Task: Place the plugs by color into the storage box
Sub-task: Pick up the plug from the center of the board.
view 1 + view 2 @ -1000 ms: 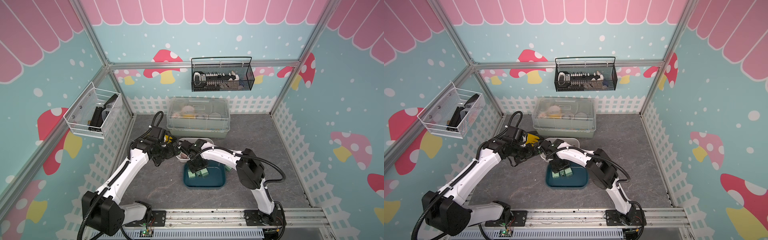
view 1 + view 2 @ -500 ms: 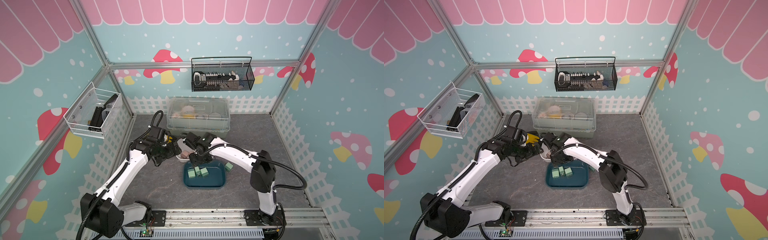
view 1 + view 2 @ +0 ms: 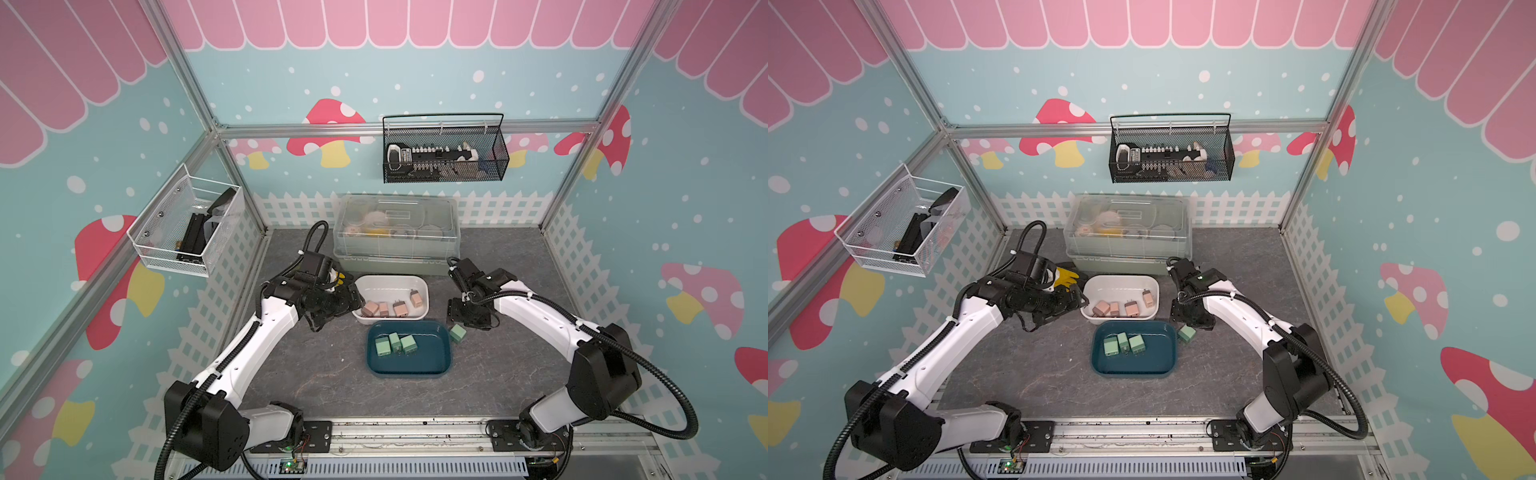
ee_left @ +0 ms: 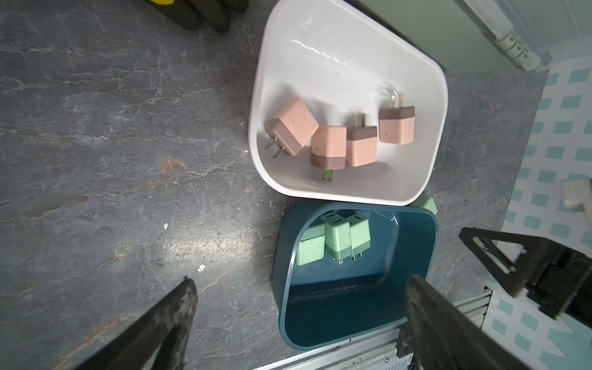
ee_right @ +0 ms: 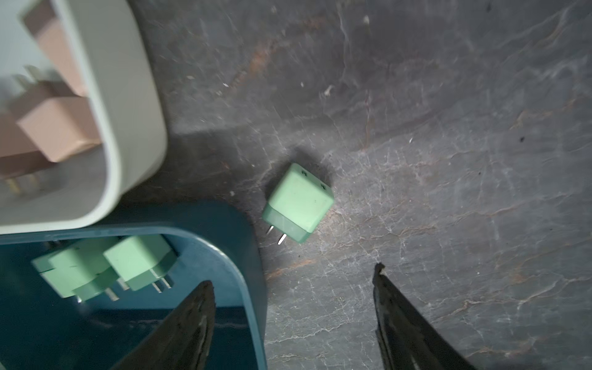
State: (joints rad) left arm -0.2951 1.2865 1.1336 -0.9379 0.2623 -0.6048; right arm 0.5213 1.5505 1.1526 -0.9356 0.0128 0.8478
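Observation:
Next, my open right gripper goes down around the fourth green plug (image 5: 299,202) below it on the tabletop, because this one is still outside the teal box.
The white storage box (image 3: 390,277) holds several pinkish-tan plugs (image 3: 384,308) (image 4: 330,145). In front of it, the teal storage box (image 3: 415,359) (image 4: 352,304) holds three mint green plugs (image 3: 395,344) (image 5: 137,259). One more green plug (image 3: 457,333) (image 5: 298,203) lies on its side on the table, just right of the teal box. My right gripper (image 3: 459,318) (image 5: 293,275) hovers above this plug, open and empty. At the white box's left end my left gripper (image 3: 353,299) (image 4: 301,280) is wide open and holds nothing.
A large clear-lidded container (image 3: 397,232) stands right behind the white box. A yellow and black glove (image 3: 1065,276) lies behind my left wrist. Wire baskets hang on the back wall (image 3: 444,153) and the left wall (image 3: 187,228). A metal rail (image 3: 415,432) runs along the front edge.
My right gripper has opened, left the teal box with three green plugs in it, and swung right to above the loose green plug. The left arm has barely moved.

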